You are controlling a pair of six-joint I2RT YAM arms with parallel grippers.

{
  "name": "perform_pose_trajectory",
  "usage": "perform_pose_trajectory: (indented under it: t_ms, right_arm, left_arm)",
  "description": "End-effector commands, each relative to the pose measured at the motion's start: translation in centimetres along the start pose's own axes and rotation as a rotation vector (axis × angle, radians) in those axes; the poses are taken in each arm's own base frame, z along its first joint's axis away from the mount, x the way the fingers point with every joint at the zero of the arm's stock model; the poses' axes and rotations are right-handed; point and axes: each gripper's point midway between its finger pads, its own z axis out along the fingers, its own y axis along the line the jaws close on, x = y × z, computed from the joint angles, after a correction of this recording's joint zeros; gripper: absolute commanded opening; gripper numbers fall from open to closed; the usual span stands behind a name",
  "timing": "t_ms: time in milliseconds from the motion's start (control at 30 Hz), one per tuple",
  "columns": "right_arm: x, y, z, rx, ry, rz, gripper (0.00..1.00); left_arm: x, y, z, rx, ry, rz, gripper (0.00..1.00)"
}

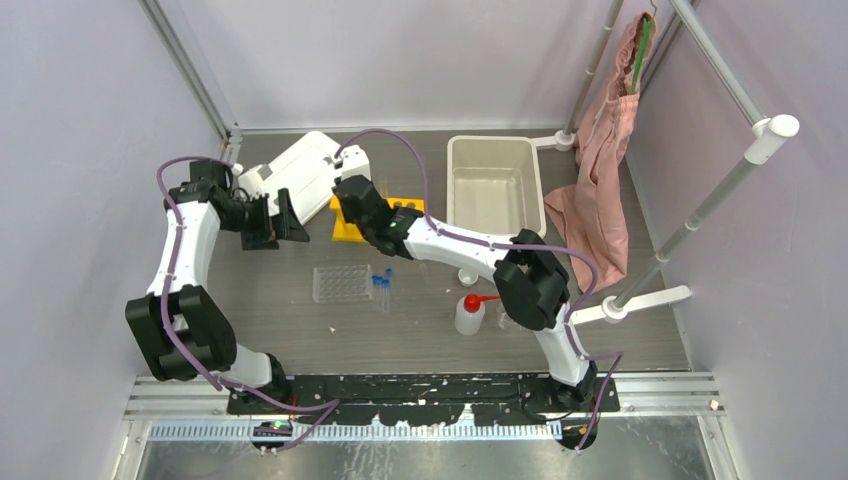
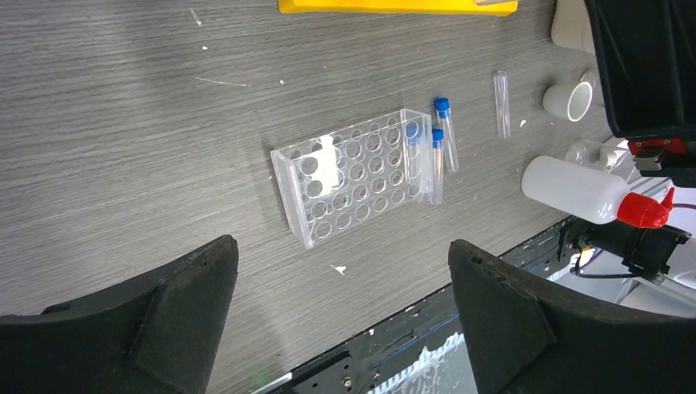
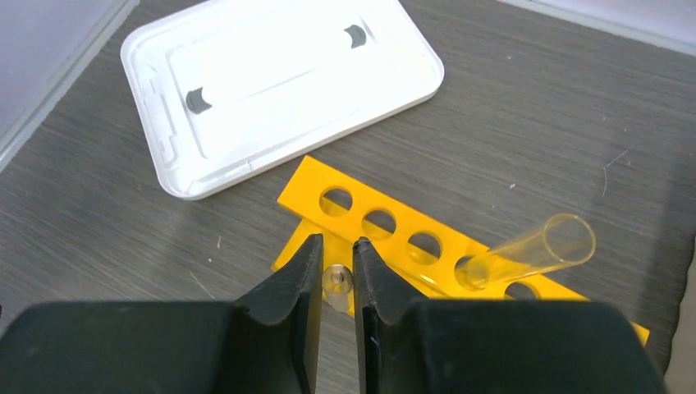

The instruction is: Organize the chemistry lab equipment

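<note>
The glass tube is already end-on over the yellow rack's lower ledge [image 1: 346, 231]. My right gripper should move down toward it, at the end of the rack by the white lid.
My right gripper [image 3: 336, 246] is shut on a clear glass tube [image 3: 336, 283], held end-on just above the near end of the yellow rack [image 3: 394, 238]. A second glass tube [image 3: 533, 250] leans in one of the rack's holes. My left gripper [image 2: 345, 279] is open and empty, above the table left of the rack [image 1: 350, 225]. Below it lies the clear tray [image 2: 353, 176] with blue-capped vials [image 2: 443, 131] against its side. A loose glass tube [image 2: 501, 103], the tiny white cup [image 2: 569, 100] and the white squeeze bottle [image 2: 574, 189] lie to its right.
A white lid [image 3: 279, 82] lies flat behind the rack. A white bin [image 1: 493, 185] stands at the back right. The pink cloth [image 1: 600, 170] hangs by the white pole stand [image 1: 690, 220] on the right. The table's front edge is near the bottle.
</note>
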Motion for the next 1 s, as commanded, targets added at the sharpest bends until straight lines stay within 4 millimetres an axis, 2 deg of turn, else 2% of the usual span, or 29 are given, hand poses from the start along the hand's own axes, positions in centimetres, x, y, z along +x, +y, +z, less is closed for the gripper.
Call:
perform_pose_trajectory:
  t_ms: [0,567,967]
  right_arm:
    - [-6.0,0.3,-1.6,-0.01,-0.16,0.054,0.01]
    - [-2.5,0.3,0.6,0.018,-0.111,0.009,0.01]
    - [-1.0,0.4,1.6,0.026,-0.084,-0.01,0.01]
  left_arm:
    - [-0.6,-0.4,-0.8,0.008,-0.029,0.035,1.0]
    - [-0.2,-0.1,-0.6,0.004,-0.012,0.034,1.0]
    - [-0.1,0.0,-0.9,-0.01,-0.014,0.048,1.0]
